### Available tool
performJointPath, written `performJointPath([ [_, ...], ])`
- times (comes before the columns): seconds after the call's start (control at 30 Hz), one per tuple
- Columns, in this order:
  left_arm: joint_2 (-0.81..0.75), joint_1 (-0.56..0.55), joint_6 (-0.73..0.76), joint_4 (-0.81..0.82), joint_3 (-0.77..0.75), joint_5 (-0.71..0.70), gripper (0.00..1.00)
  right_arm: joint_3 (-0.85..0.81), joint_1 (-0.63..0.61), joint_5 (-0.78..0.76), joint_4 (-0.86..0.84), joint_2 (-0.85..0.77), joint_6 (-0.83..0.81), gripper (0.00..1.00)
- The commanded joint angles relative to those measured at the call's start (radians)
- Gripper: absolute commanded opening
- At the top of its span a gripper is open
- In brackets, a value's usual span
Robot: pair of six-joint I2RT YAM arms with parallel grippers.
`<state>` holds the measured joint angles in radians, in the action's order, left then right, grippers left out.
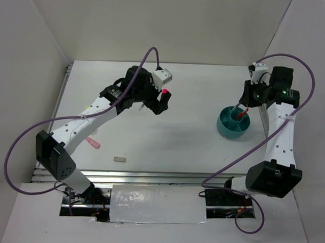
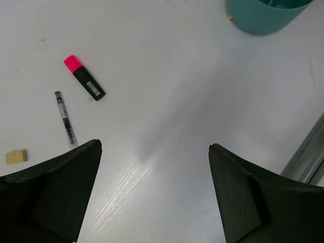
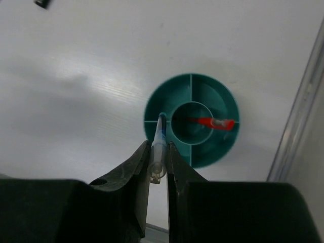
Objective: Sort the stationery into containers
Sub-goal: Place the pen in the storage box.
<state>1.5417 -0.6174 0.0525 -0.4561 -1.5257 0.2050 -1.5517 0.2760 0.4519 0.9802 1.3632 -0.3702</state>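
Note:
The blue-clear pen's point still hangs over an outer divider. Next, my right gripper lowers and shifts toward the cup's centre well beside the red pen [image 3: 212,122].
My right gripper [image 3: 159,144] is shut on a blue-clear pen [image 3: 161,130], held point-down over the left compartment of the round teal cup [image 3: 217,96]. A red pen [image 3: 212,122] leans in the cup's centre well. In the top view that gripper [image 1: 247,98] hangs just above the cup [image 1: 226,129] at the right. My left gripper [image 2: 154,146] is open over bare table at mid-table [image 1: 163,103], with nothing between its fingers. Beyond it lie a black highlighter with a pink cap [image 2: 83,77], a thin clear pen [image 2: 65,117] and a tan eraser [image 2: 16,156].
A pink eraser [image 1: 93,143] and a small grey eraser [image 1: 119,159] lie near the front left, beside my left arm. A metal rail [image 1: 150,177] runs along the near edge. White walls close in the table on the left, back and right.

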Motion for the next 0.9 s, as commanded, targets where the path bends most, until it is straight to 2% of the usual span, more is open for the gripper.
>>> performJointPath([
  [0.0, 0.066, 0.005, 0.029, -0.050, -0.051, -0.082, 0.99, 0.045, 0.020, -0.142, -0.003, -0.004, -0.098, 0.00],
  [0.37, 0.078, 0.028, 0.044, 0.000, 0.027, -0.157, 0.99, 0.120, 0.025, -0.193, -0.086, 0.030, -0.099, 0.01],
  [0.53, 0.142, 0.067, 0.049, -0.007, -0.006, -0.182, 0.99, 0.142, 0.028, -0.188, -0.113, 0.057, -0.087, 0.13],
  [0.77, 0.356, 0.111, 0.082, -0.072, -0.139, -0.309, 0.99, 0.128, 0.025, -0.183, -0.120, 0.112, -0.065, 0.21],
  [0.87, 0.437, 0.137, 0.093, -0.084, -0.183, -0.305, 0.98, 0.125, 0.023, -0.188, -0.114, 0.119, -0.053, 0.34],
])
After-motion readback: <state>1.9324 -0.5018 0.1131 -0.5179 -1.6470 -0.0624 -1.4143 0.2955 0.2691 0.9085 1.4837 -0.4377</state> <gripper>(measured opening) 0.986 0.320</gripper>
